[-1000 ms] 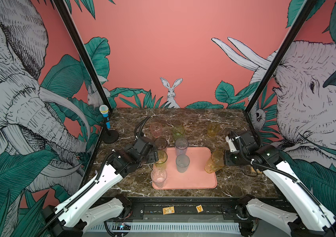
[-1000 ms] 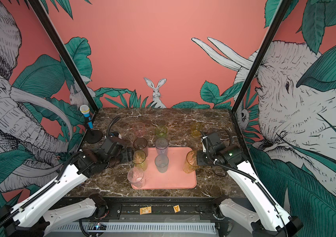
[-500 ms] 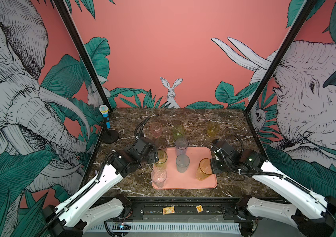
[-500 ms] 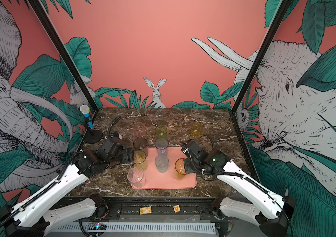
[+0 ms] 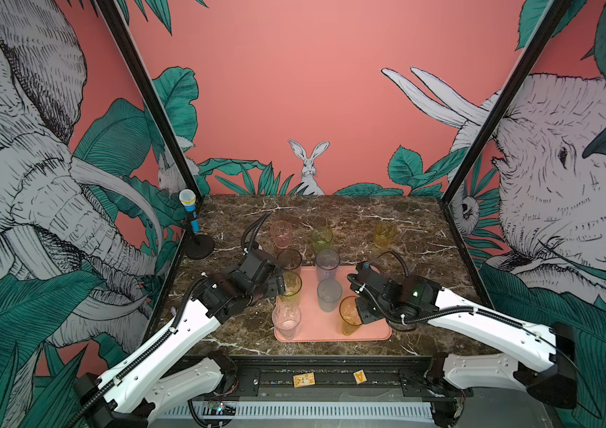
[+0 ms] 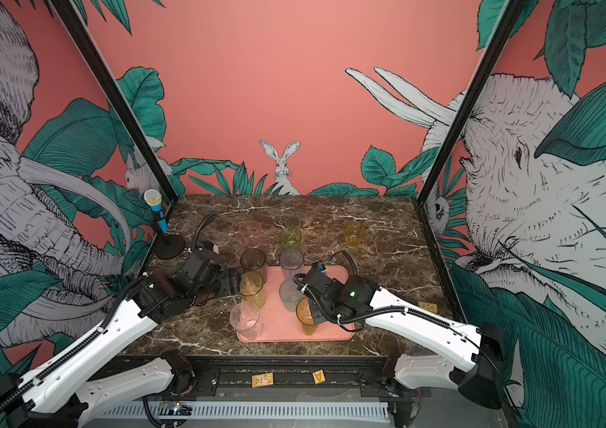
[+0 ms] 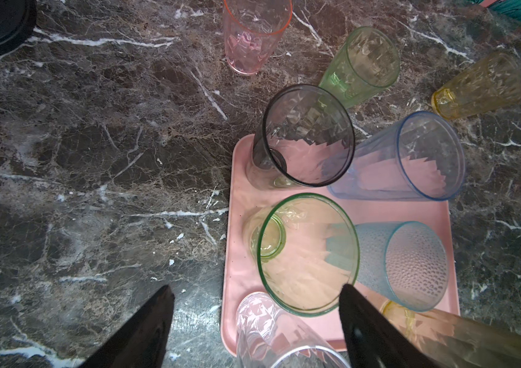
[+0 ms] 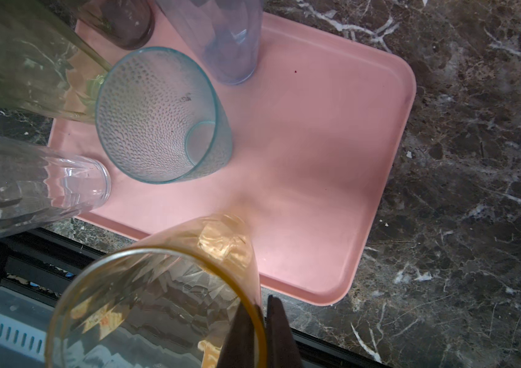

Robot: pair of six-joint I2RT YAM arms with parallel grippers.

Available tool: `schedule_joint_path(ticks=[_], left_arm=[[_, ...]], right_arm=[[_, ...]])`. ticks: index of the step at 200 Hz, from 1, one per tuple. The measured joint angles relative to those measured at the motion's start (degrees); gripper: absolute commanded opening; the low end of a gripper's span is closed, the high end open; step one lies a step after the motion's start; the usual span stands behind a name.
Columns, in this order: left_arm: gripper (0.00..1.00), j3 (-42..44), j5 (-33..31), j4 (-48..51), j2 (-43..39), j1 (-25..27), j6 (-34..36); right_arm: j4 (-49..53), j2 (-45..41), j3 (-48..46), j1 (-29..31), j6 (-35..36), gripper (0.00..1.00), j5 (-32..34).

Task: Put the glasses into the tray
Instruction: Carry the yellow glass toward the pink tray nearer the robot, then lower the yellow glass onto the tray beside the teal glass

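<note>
I will next move my right gripper toward the clear glass, lower the amber glass and let go of the amber glass's rim, because the tray's front part (image 8: 177,206) beside the clear glass is bare.
The salmon-pink tray (image 5: 370,328) (image 8: 332,159) lies at the front middle of the marble table. On it stand a smoky grey glass (image 5: 289,259), a lilac-blue glass (image 5: 327,261), a tall green glass (image 5: 291,285) (image 7: 307,255), a short teal-grey glass (image 5: 329,294) and a clear glass (image 5: 286,318). My right gripper (image 5: 358,313) (image 8: 257,306) is shut on the rim of a tall amber glass (image 5: 349,315) (image 8: 157,302), upright over the tray's front right. My left gripper (image 5: 279,285) (image 7: 256,288) is open, one fingertip beside the green glass's rim. Behind the tray stand a pink glass (image 5: 281,233), a short green glass (image 5: 321,239) and a short amber glass (image 5: 384,233).
A blue toy microphone (image 5: 192,218) on a black stand is at the back left corner. A small wooden block (image 6: 428,307) lies on the table right of the tray. Black frame posts rise at both back corners. The table's front edge runs just below the tray.
My right arm has carried the amber glass leftward and nearer, from beside the tray's right edge to over its front right part. The left arm has not moved.
</note>
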State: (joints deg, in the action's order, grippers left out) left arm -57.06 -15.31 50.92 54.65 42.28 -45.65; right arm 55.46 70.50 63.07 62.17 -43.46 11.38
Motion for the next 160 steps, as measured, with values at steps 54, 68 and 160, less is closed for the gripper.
schedule_joint_path(ticks=[54, 68, 160], left_arm=[[0.83, 0.1, -0.2, 0.0, -0.8, 0.0, 0.0], [0.84, 0.1, -0.2, 0.0, -0.8, 0.0, 0.0], [0.84, 0.1, -0.2, 0.1, -0.8, 0.0, 0.0]], right_arm=[[-2.8, 3.5, 0.4, 3.4, -1.2, 0.0, 0.5], [-3.1, 4.0, 0.5, 3.6, -1.4, 0.0, 0.5], [-5.5, 5.9, 0.8, 4.5, -1.6, 0.0, 0.8]])
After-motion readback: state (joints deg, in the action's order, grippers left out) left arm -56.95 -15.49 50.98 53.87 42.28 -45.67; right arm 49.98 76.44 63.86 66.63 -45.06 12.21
